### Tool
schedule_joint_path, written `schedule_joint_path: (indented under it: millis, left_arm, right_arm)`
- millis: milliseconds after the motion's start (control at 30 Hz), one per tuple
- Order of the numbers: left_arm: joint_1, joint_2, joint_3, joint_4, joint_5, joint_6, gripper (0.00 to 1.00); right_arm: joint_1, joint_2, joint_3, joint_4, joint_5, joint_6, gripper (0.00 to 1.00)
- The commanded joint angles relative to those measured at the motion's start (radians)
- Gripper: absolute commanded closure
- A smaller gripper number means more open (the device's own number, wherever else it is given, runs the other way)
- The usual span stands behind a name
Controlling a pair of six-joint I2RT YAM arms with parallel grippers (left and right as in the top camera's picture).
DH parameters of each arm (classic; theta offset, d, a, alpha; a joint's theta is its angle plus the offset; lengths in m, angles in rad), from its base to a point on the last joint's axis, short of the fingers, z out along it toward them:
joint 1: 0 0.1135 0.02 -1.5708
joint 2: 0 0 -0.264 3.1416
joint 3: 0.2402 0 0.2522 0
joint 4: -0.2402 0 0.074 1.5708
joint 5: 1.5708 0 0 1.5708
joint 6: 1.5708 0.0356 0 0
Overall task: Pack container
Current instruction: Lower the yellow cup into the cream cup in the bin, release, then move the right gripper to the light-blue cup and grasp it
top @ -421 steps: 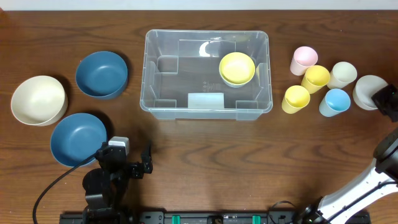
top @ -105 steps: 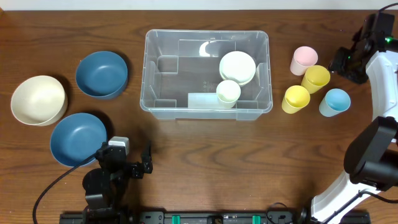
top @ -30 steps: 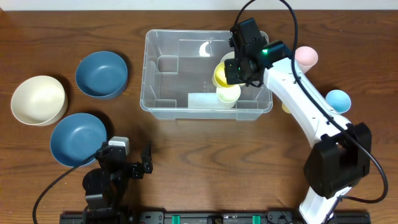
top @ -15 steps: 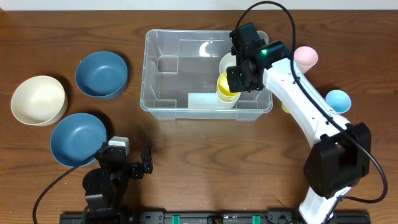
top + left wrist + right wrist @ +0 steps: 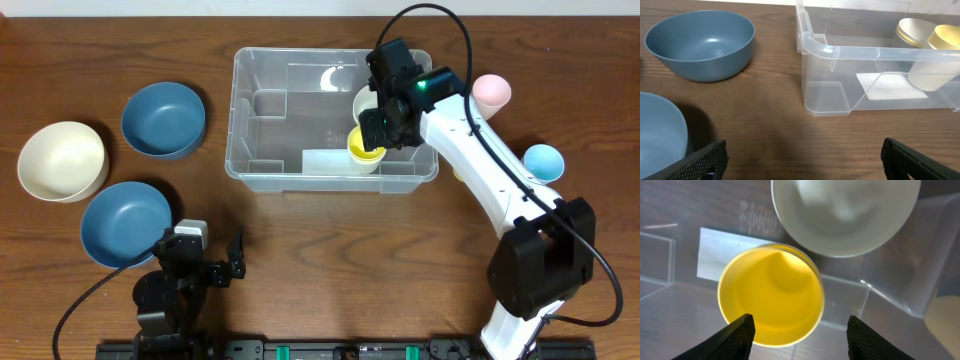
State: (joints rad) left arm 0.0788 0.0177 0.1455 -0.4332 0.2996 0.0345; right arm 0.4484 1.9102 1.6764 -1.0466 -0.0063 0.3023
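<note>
To the right in the overhead view and down, my right gripper needs to move onto the light blue cup's side away from the container, as that cup remains unpacked.
The clear container [image 5: 250,110] stands mid-table. Inside at its right end a yellow cup [image 5: 365,148] sits nested in a cream cup [image 5: 927,75], next to a white bowl [image 5: 845,210]. My right gripper [image 5: 385,118] hovers over that corner with its jaws open. In the right wrist view the right gripper [image 5: 802,340] has the yellow cup [image 5: 770,295] just below, free of both fingers. My left gripper [image 5: 200,268] rests open near the front left edge. In its own view the left gripper [image 5: 805,165] holds nothing, facing the container [image 5: 840,50].
Two blue bowls [image 5: 163,118] [image 5: 125,222] and a cream bowl [image 5: 62,160] sit left of the container. A pink cup [image 5: 492,90] and a light blue cup [image 5: 543,160] stand to its right, partly behind the right arm.
The right gripper lowered the yellow cup into the cream cup inside the container, then opened and let it go. The left arm has not moved.
</note>
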Motion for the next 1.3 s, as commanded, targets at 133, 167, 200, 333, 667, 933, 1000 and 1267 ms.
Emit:
schedule_joint_path:
  millis: [133,167,200,333,667,933,1000,1267]
  left_arm:
    - [0.006,-0.001,-0.02,-0.002,-0.005,0.017,0.02]
    - [0.006,-0.001,-0.02,-0.002,-0.005,0.018,0.02]
    - [0.006,-0.001,-0.02,-0.002,-0.005,0.018,0.02]
    - [0.006,-0.001,-0.02,-0.002,-0.005,0.018,0.02]
    - [0.006,-0.001,-0.02,-0.002,-0.005,0.018,0.02]
    - [0.006,-0.001,-0.02,-0.002,-0.005,0.018,0.02]
    - [0.006,-0.001,-0.02,-0.002,-0.005,0.018,0.02]
    - [0.006,-0.001,-0.02,-0.002,-0.005,0.018,0.02]
  right_arm:
    - [-0.003,-0.042,0.087,-0.006,0.01,-0.029,0.41]
    - [-0.01,-0.051,0.109,-0.015,0.01,-0.023,0.4]
    - [-0.024,-0.062,0.135,-0.028,0.01,-0.013,0.4]
    - [-0.119,-0.094,0.204,-0.072,0.01,-0.001,0.36]
    - [-0.478,-0.09,0.185,-0.276,0.01,0.0,0.41]
    - [-0.655,-0.1,0.176,-0.44,0.09,0.019,0.39]
    - [-0.697,-0.1,0.16,-0.446,0.093,0.019,0.38]
    - [-0.826,-0.1,-0.041,-0.293,0.092,0.019,0.39]
